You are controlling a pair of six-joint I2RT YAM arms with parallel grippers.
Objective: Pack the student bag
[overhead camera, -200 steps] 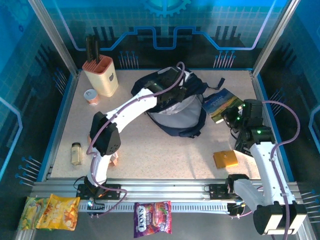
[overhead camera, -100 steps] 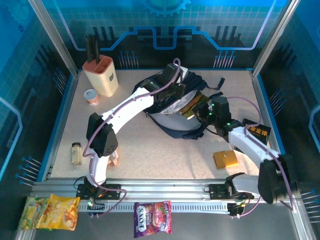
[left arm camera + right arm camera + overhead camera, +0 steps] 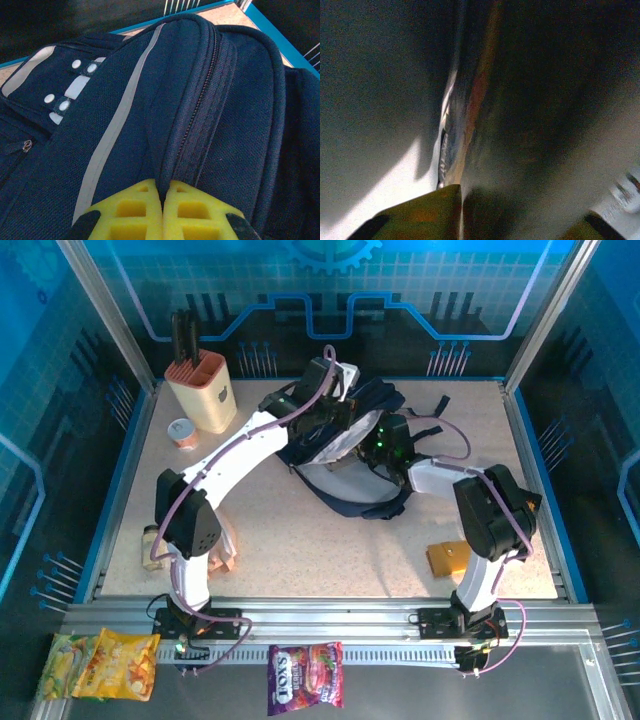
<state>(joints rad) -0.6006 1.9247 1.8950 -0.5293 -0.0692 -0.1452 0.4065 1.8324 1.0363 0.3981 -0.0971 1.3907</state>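
The bag's opening [image 3: 350, 481] is below and back from my left gripper. I will bring the bag's raised fold back and down over the opening next, then let go of the fabric.
The student bag [image 3: 378, 405] lies at the back middle of the table, navy with a grey stripe [image 3: 125, 100], its mouth showing pale lining. My left gripper [image 3: 335, 405] is shut on a fold of the bag's fabric beside the zipper [image 3: 162, 192] and holds that edge up. My right gripper [image 3: 372, 455] reaches into the bag's mouth. In the right wrist view its jaws [image 3: 522, 205] stand apart in the dim inside. The edge of a thin flat thing, which looks like a book [image 3: 470, 100], runs up from the left finger [image 3: 420, 215].
A knife block [image 3: 203, 390] and a small can [image 3: 181, 432] stand at the back left. A small bottle [image 3: 151, 545] lies at the left edge. An orange pad [image 3: 450, 558] lies front right. Snack packets [image 3: 305, 676] lie off the table's front.
My right arm has swung from the table's right side, carrying a book, to the bag and in through its mouth; its jaws have parted. My left gripper has pulled the bag's edge back and up.
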